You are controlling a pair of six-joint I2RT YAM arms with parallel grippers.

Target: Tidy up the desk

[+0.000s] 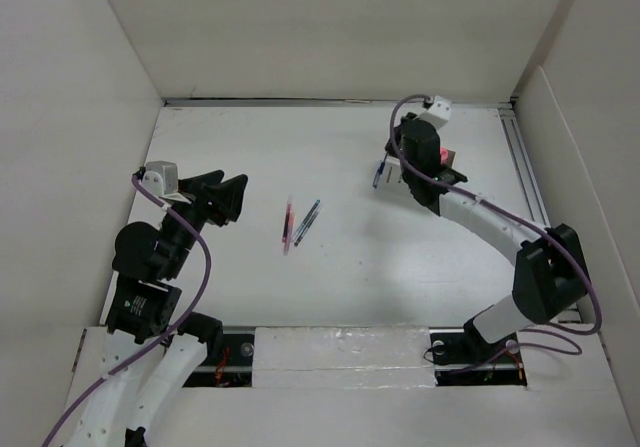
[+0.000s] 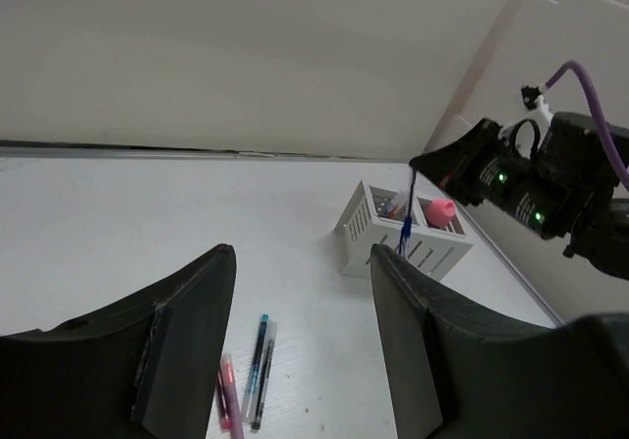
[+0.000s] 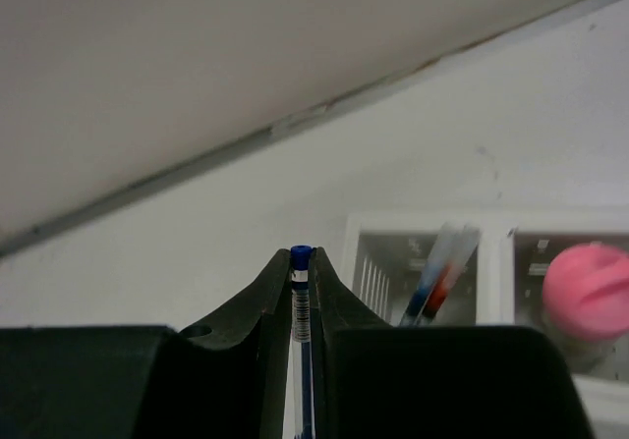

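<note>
The box's section already holding pens lies to the right of my right gripper in the right wrist view, so I will shift that way over it and release.
The desk [image 1: 300, 147] is a white tabletop. My right gripper [image 1: 383, 174] is shut on a blue pen [image 3: 301, 301] and holds it upright beside the small white organizer box [image 2: 378, 225], which sits at the desk's far right. The box holds some pens [image 3: 432, 280] in one compartment and a pink eraser [image 3: 588, 290] in the other. Two pink pens [image 1: 288, 225] and a blue and a black pen [image 1: 307, 222] lie at the desk's middle. My left gripper [image 1: 232, 197] is open and empty, to the left of them and above the desk.
White walls enclose the desk on the left, back and right. A metal rail [image 1: 527, 172] runs along the right edge. In the left wrist view the right arm [image 2: 550, 189] stands over the box, and the loose pens [image 2: 257, 370] lie between my left fingers.
</note>
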